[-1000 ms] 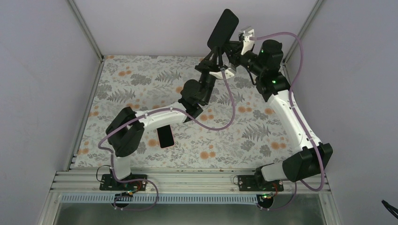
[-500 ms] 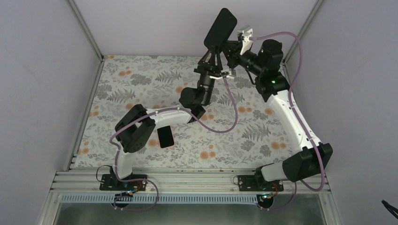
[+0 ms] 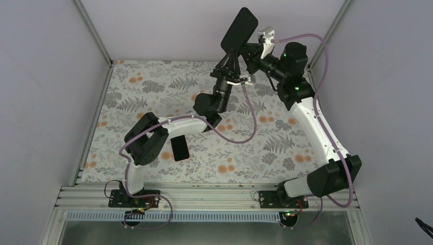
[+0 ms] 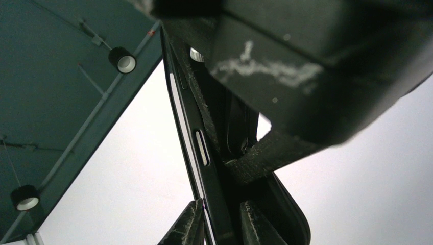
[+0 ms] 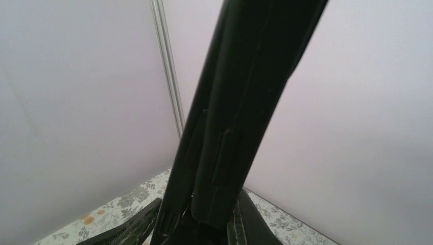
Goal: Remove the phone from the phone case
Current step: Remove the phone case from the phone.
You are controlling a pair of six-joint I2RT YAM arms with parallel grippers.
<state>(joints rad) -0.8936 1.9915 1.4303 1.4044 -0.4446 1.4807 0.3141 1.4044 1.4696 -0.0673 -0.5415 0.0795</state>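
The floral table cover has an open patch below and back. My right gripper will next move the case (image 3: pixel 239 28) down and back and release it there.
A black phone in its black phone case (image 3: pixel 239 28) is held up high near the back wall, between both grippers. My left gripper (image 3: pixel 231 55) grips it from below. In the left wrist view its fingers (image 4: pixel 222 219) are shut on the phone's thin edge (image 4: pixel 202 148), which has a silver button. The case (image 4: pixel 291 222) bulges away from the phone to the right. My right gripper (image 3: pixel 248 48) holds it from the right side. In the right wrist view the right gripper (image 5: pixel 196 217) is closed around the case (image 5: pixel 255 92), with the phone's edge (image 5: pixel 184 158) beside it.
A second dark flat slab with a pinkish edge (image 3: pixel 179 148) lies on the floral table cover (image 3: pixel 265 148), just under the left arm's forearm. Grey walls and metal frame posts (image 3: pixel 94 35) enclose the table. The left arm's cable (image 3: pixel 245 132) loops over the middle.
The left arm's elbow and shoulder link have swung right. The held phone has shifted slightly left. Both grips are unchanged.
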